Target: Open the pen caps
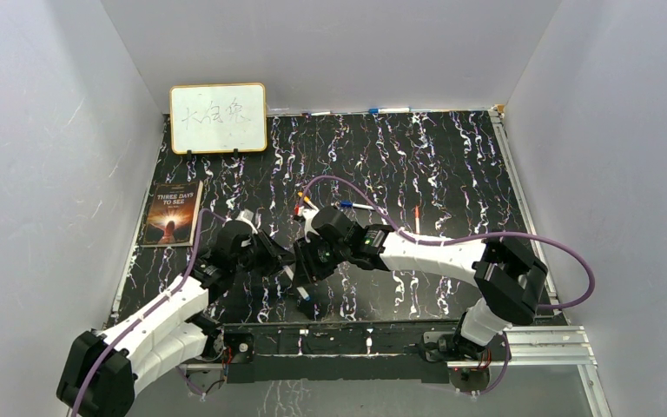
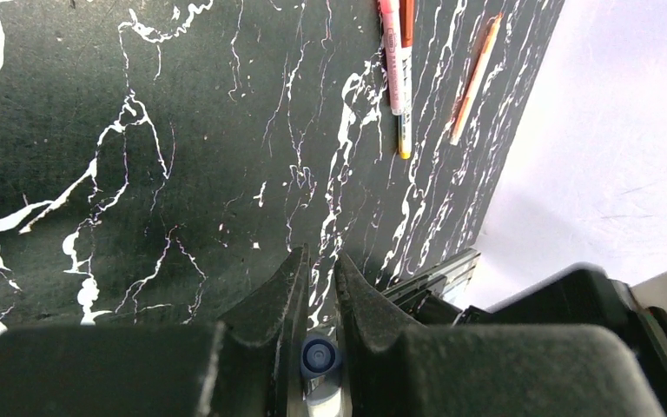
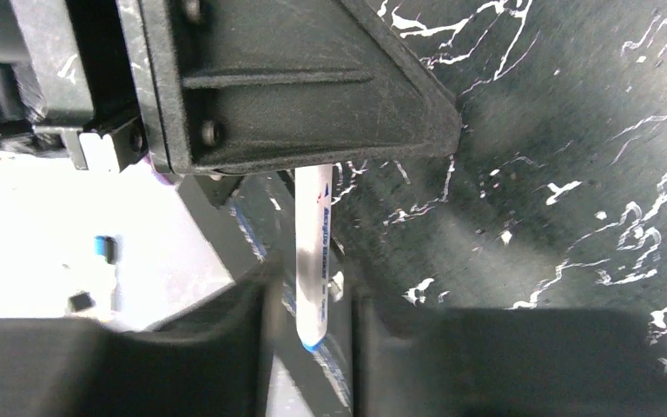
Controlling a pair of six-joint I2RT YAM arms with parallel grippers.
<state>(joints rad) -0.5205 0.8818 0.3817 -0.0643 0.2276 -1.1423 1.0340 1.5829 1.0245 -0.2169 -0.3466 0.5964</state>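
Observation:
The blue pen cap should go down to the clear tabletop below. My left gripper will next move outward and to its left in the top view, go down there and release the cap.
My left gripper (image 2: 320, 261) is shut on a white pen at its blue pen cap (image 2: 320, 356), which I see end-on between the fingers. In the right wrist view the pen's white barrel (image 3: 314, 252) runs down from the left gripper and ends in a blue tip. That end lies between the fingers of my right gripper (image 3: 313, 295), which stand slightly apart with a gap on each side of the barrel. From above, both grippers meet near the table's front middle, left gripper (image 1: 283, 263) and right gripper (image 1: 307, 274), with the pen (image 1: 299, 288) between them.
Other pens lie on the black marbled table (image 1: 452, 165): a blue-capped one (image 1: 356, 207), a red one (image 1: 417, 219), a pink one (image 2: 392, 61) and an orange one (image 2: 406, 87). A whiteboard (image 1: 218, 118) and a book (image 1: 172, 214) are at the back left. White walls enclose the table.

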